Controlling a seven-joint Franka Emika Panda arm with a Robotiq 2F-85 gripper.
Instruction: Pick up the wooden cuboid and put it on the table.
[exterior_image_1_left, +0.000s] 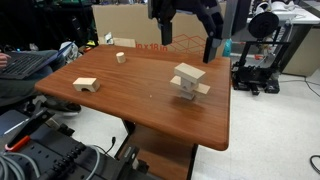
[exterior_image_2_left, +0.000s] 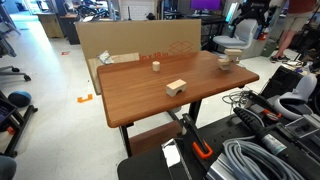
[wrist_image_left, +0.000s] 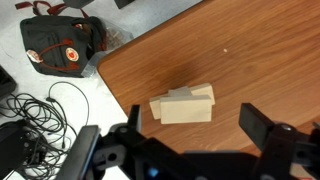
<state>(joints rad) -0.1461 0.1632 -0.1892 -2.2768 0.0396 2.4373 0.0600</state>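
Observation:
My gripper lowers onto the wooden cuboid atop the stack (exterior_image_1_left: 189, 72) (wrist_image_left: 187, 108) next and closes across its short ends, since the cuboid lies below, between my open fingers.
The wooden cuboid (wrist_image_left: 186, 108) is the flat light slab on top of a small stack of light wooden pieces near one side edge of the reddish-brown table (wrist_image_left: 260, 60). The stack shows in both exterior views (exterior_image_1_left: 188, 74) (exterior_image_2_left: 230, 58). My gripper (wrist_image_left: 193, 118) is open and empty, hanging well above the stack with a finger on each side of it in the wrist view. It shows above the stack at the top of an exterior view (exterior_image_1_left: 188, 42). The table (exterior_image_1_left: 140, 95) (exterior_image_2_left: 150, 95) also carries other blocks.
A light wooden block with an arch notch (exterior_image_1_left: 86, 85) (exterior_image_2_left: 177, 88) and a small wooden cylinder (exterior_image_1_left: 121, 57) (exterior_image_2_left: 156, 67) lie elsewhere on the table. A cardboard box (exterior_image_2_left: 130, 42) stands behind it. A black backpack (wrist_image_left: 60, 48) and cables (wrist_image_left: 40, 110) lie on the floor beside the table edge.

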